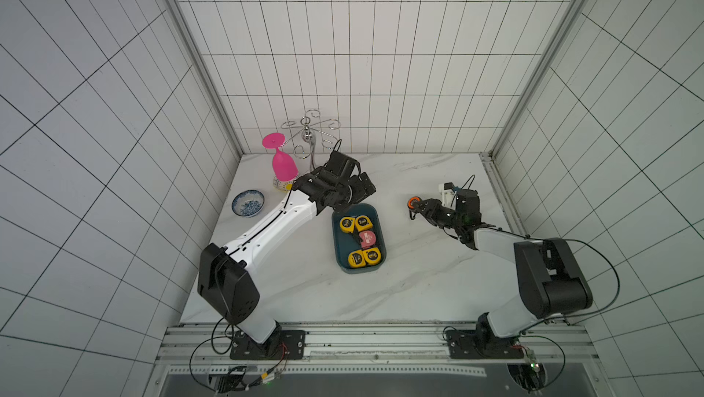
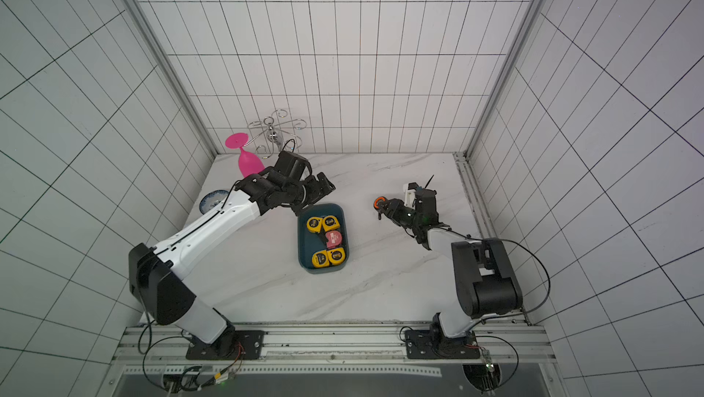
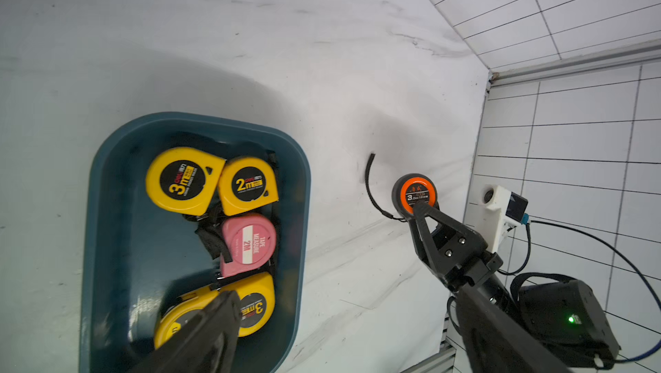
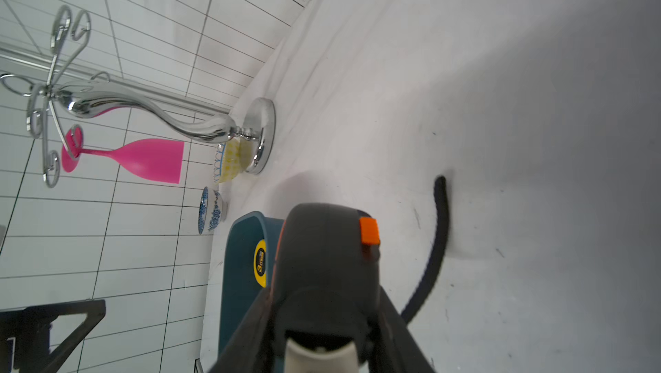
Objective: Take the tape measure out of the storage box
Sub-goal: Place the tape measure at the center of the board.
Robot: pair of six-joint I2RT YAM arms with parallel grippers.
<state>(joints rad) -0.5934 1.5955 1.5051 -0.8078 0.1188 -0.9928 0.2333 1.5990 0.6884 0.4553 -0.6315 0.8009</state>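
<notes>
Next, my right gripper lowers the grey-and-orange tape measure (image 1: 413, 202) onto the clear spot of bare tabletop below, beside the storage box, and releases it there.
The storage box (image 1: 336, 246), a dark teal tray, lies mid-table in both top views (image 2: 301, 246). Several tape measures rest in it: yellow ones (image 1: 347, 223) at both ends and a pink one (image 1: 367, 238) between them. My right gripper (image 1: 416, 206) is shut on a grey-and-orange tape measure (image 1: 413, 202), held over the table to the right of the box. Its black strap (image 3: 370, 188) hangs down. My left gripper (image 1: 354, 195) hovers open at the box's far end with nothing in it. One of its fingers (image 3: 200, 335) shows above the yellow tape measures.
A chrome glass rack (image 1: 310, 136) with a pink wine glass (image 1: 284, 166) hanging upside down stands at the back left. A yellow patterned bowl (image 1: 282, 185) sits under the glass, and a blue-and-white bowl (image 1: 248, 203) is near the left wall. Tiled walls close in three sides.
</notes>
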